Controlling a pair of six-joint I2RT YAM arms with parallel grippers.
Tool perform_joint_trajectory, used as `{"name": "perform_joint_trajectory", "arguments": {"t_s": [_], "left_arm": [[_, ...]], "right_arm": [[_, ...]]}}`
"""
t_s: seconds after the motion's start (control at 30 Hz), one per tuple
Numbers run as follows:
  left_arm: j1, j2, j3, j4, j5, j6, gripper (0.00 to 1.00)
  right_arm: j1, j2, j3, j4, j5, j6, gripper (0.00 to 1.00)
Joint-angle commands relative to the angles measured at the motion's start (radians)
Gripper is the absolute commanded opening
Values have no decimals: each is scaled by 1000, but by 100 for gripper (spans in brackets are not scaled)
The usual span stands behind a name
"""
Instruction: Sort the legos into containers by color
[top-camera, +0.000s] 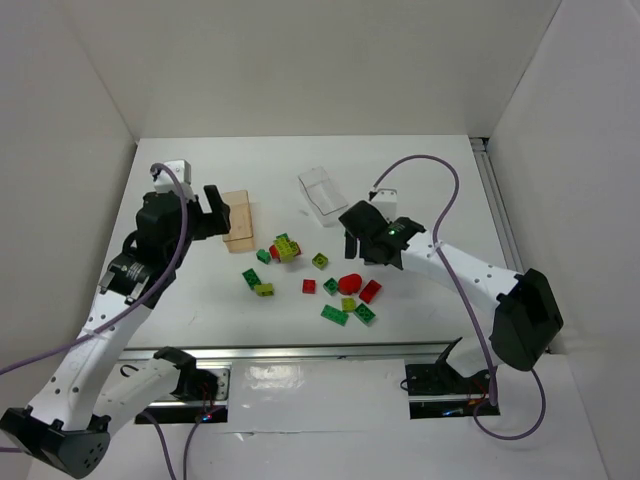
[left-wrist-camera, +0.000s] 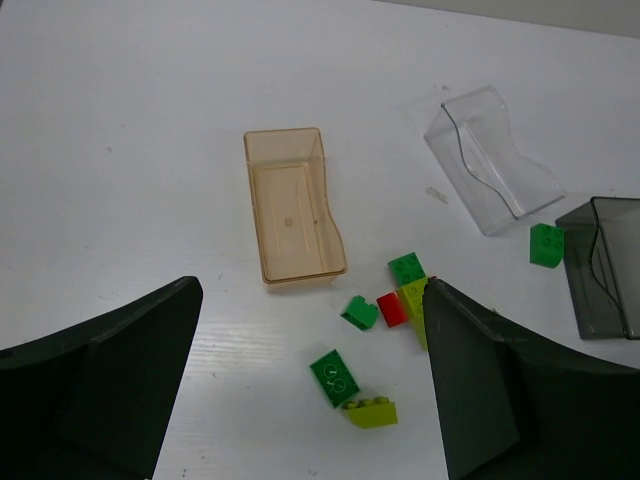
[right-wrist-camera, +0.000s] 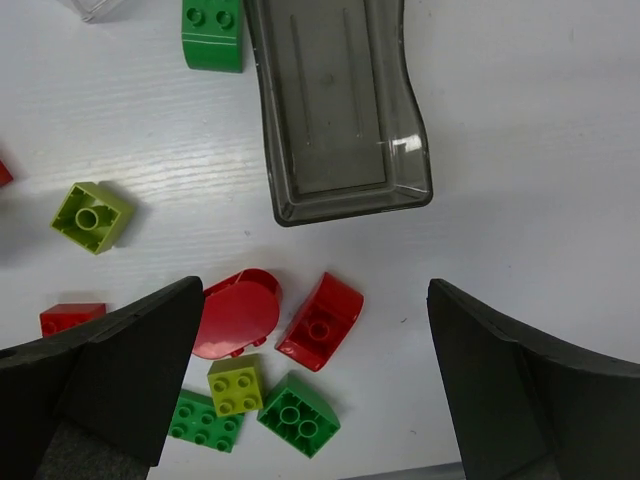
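Observation:
The rounded red piece (top-camera: 349, 284) (right-wrist-camera: 238, 315) lies slanted to my open fingers, so I should lower my right gripper back and onto it next, and turn on the way.
Green, red and yellow-green legos lie scattered mid-table (top-camera: 320, 285). The amber bin (top-camera: 238, 215) and the clear bin (top-camera: 322, 190) stand behind them. My left gripper (top-camera: 215, 215) is open and empty beside the amber bin (left-wrist-camera: 293, 215); a green brick (left-wrist-camera: 335, 377) and a yellow-green brick (left-wrist-camera: 370, 412) lie between its fingers. My right gripper (right-wrist-camera: 315, 290) is open and empty above a rounded red piece (right-wrist-camera: 238, 315) and a red curved brick (right-wrist-camera: 320, 320). The smoky grey bin (right-wrist-camera: 340, 110) lies just beyond, empty; my right gripper (top-camera: 362, 235) hides it from above.
A green brick (right-wrist-camera: 212, 35) lies by the grey bin's far corner. White walls close in the table on the left, back and right. A metal rail (top-camera: 330, 350) runs along the near edge in front of the arm bases.

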Motion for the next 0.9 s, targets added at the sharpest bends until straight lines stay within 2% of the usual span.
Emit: {"name": "perform_joint_trajectory", "arguments": {"t_s": [0.0,0.27,0.47,0.63,0.7,0.87], "left_arm": [[-1,-9,19,-11,59,11,100],[-1,74,40,-55,141,-22,100],[-1,165,51,-124,172,-84,97],[-10,175,-1,-134,221,-117,96],[-10,154,-15,-134,221,-128,94],[-10,145,-26,-134,221,-147,94]], "right_arm": [[27,-19,-8,66,4,12,100],[47,-51,-10,123,-85,-26,100],[88,-80,-19,78,-45,0,100],[168,-163,-137,135,-110,-35,100],[217,-208,-181,135,-110,23,100],[226,-240,-303,216,-159,57,100]]}}
